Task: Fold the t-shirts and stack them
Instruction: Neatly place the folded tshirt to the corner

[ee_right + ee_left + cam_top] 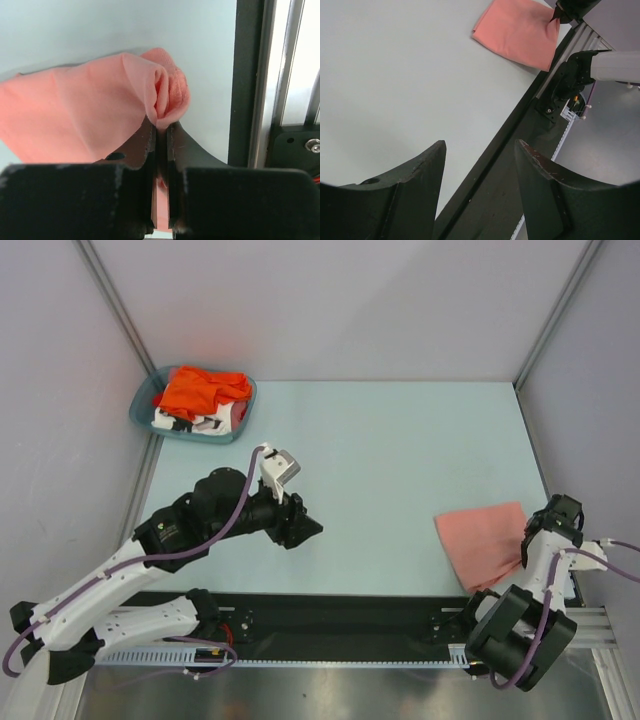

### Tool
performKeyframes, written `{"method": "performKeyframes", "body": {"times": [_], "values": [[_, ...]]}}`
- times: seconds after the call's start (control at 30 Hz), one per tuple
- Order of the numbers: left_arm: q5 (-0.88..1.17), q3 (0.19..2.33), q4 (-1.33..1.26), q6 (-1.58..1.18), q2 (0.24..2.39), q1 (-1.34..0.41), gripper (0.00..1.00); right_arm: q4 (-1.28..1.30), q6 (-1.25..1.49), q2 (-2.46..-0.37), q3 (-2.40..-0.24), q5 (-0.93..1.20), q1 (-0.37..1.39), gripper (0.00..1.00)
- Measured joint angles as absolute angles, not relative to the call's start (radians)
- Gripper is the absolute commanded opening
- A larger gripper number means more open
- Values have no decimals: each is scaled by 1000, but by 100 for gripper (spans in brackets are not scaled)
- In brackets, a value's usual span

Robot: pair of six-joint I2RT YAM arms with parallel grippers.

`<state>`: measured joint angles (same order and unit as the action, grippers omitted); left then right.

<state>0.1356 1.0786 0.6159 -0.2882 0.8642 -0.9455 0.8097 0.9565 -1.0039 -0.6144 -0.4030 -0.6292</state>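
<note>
The right gripper slides to the right in the top view toward the table's near corner next and squares the pink shirt before releasing, as it lies crooked.
The folded salmon-pink t-shirt (pixel 484 543) lies at the table's right near edge; it also shows in the left wrist view (pixel 519 31). My right gripper (pixel 527 533) is shut on the shirt's right edge, and the pinched cloth (pixel 165 97) bunches above my fingertips. The orange t-shirt (pixel 202 390) lies crumpled in the teal basket (pixel 143 406) at the far left, on top of the white t-shirt with black print (pixel 212 421). My left gripper (pixel 306 530) is open and empty above the bare table, left of centre (pixel 480 147).
A black rail (pixel 330 615) runs along the table's near edge, close to the pink shirt. Grey walls with metal posts (pixel 110 300) close in the left, right and back sides.
</note>
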Motion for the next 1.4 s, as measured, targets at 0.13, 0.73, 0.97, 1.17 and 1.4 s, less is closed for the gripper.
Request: {"method": "performKeyframes", "body": {"times": [0.13,0.73,0.97,1.17,1.4], "values": [[148,1082,621,-280,878,-942,63,763,940,-1026,-614,-402,-688,0],[173,1097,641,-280,949,-939,63,600,982,-1084,-537,-347,-902,0],[189,1122,657,-280,971,-937,63,553,1044,-1102,-519,-327,-936,0],[191,1126,670,-280,970,-928,63,527,1090,-1103,-508,-305,-965,0],[199,1126,676,-279,971,-926,63,496,1169,-1099,-487,-278,-995,0]]}}
